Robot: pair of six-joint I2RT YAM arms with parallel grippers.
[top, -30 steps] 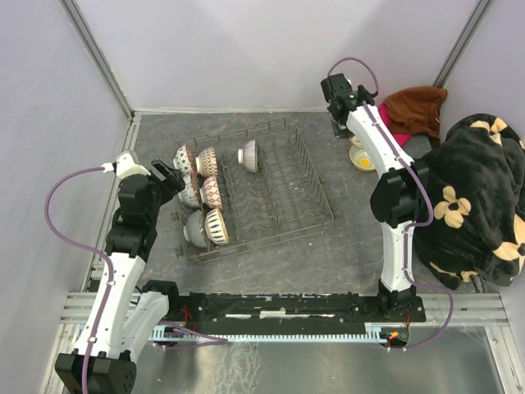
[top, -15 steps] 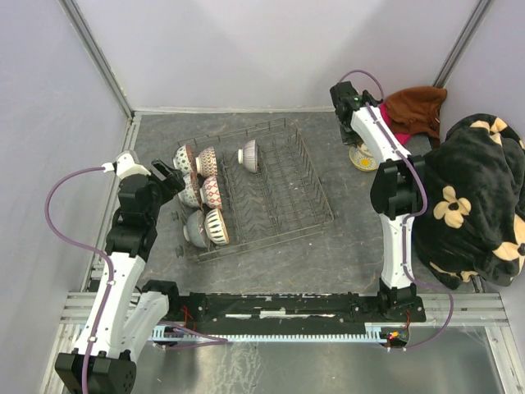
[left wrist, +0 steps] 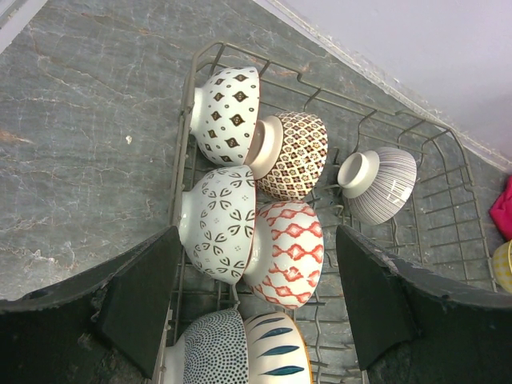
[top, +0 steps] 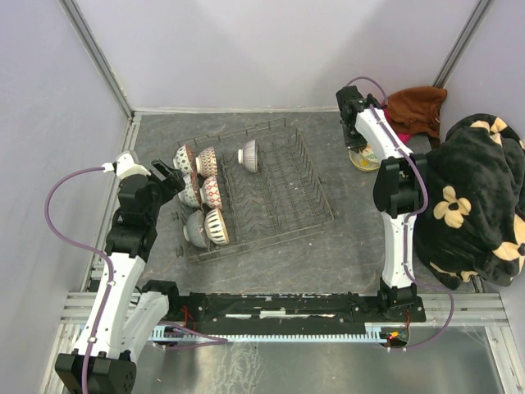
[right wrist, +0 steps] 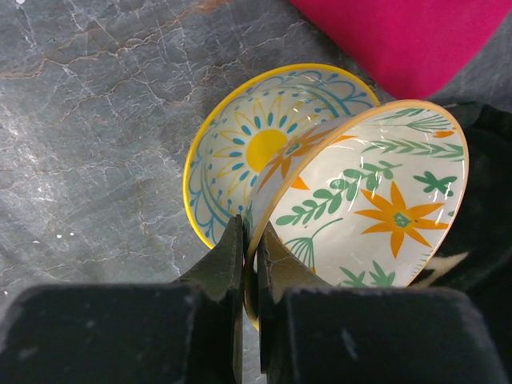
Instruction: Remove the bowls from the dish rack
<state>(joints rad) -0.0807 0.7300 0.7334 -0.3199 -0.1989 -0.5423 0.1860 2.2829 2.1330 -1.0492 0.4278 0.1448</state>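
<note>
The floral bowl is off-center toward the black blanket, so I will lower my right gripper slightly toward the rack next and let the bowl go into the yellow bowl (top: 365, 158).
The grey wire dish rack (top: 318, 190) holds several bowls on edge along its left side (top: 202, 194), and a striped bowl (top: 248, 154) stands farther back. My left gripper (top: 168, 177) is open and empty beside the rack's left edge. In the left wrist view the left gripper (left wrist: 258, 260) frames a red lattice bowl (left wrist: 292, 252) and a white leaf-patterned bowl (left wrist: 218, 224). My right gripper (right wrist: 250, 240) is shut on the rim of a tilted floral bowl (right wrist: 376, 200), held just over a yellow bowl (right wrist: 232, 152) on the table at the back right (top: 363, 158).
A pink cloth (right wrist: 416, 40) lies just beyond the yellow bowl. A brown cloth (top: 415, 111) and a big black flowered blanket (top: 472, 197) fill the right side. Lilac walls close the back and sides.
My right gripper has moved right and nearer with the floral bowl, down over the yellow bowl. The left arm and the rack's bowls have not moved.
</note>
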